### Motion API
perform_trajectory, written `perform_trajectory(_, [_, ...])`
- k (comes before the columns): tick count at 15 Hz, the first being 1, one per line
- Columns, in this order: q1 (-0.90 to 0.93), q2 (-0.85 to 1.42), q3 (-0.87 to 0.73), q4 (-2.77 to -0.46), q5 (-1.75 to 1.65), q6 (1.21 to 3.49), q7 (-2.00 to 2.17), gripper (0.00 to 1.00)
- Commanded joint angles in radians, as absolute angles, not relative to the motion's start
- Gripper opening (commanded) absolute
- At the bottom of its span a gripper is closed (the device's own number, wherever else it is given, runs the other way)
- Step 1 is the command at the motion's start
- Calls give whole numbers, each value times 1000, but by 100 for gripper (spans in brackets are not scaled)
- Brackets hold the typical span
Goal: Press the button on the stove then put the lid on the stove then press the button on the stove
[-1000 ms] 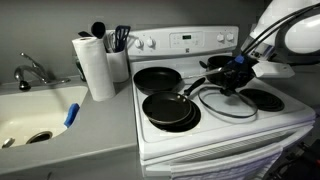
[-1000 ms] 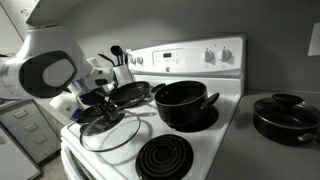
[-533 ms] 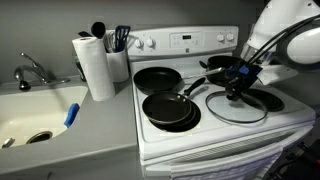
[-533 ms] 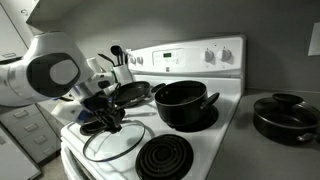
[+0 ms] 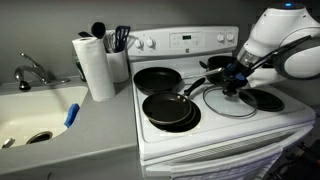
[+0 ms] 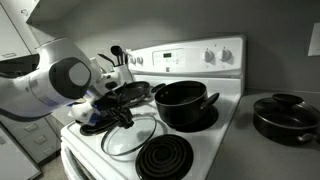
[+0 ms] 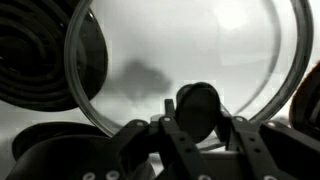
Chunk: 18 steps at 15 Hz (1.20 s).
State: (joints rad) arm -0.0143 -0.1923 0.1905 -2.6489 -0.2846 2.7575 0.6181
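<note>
My gripper lowers the lid flat onto the white stove top between the front burners below it next, then releases the knob.
The clear glass lid [image 5: 232, 103] with a metal rim lies nearly flat low over the white stove [image 5: 200, 140], between the front burners, also in an exterior view [image 6: 135, 138]. My gripper [image 5: 234, 82] is shut on its black centre knob [image 7: 197, 108], also seen in an exterior view [image 6: 118, 110]. In the wrist view the fingers [image 7: 197, 125] clamp the knob on both sides, with the glass [image 7: 180, 50] spread beyond. I cannot tell whether the lid touches the stove top. The back panel [image 5: 190, 41] with knobs and display stands behind.
Two black frying pans [image 5: 158, 78] [image 5: 168, 108] sit on the burners nearest the sink. A black pot [image 6: 182, 103] sits on a rear burner, and a bare coil [image 6: 165, 158] lies in front. A paper towel roll [image 5: 96, 66], utensil holder [image 5: 118, 60] and sink [image 5: 35, 115] are beside the stove.
The gripper has carried the lid by its knob a short way over the stove top and lowered it slightly. The arm's upper part has swung along.
</note>
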Motion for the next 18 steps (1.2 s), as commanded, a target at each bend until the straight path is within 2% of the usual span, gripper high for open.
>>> perform_trajectory(1, [-37,-144,194,-2627,-295,2886,700,14])
perform_trajectory(3, [-36,-127,193,-2628,-297,2918,723,14])
perform_trajectory(11, [90,-88,168,-2619,97,2908,490,14])
perform_trajectory(18, [66,-123,175,-2619,42,2766,482,14])
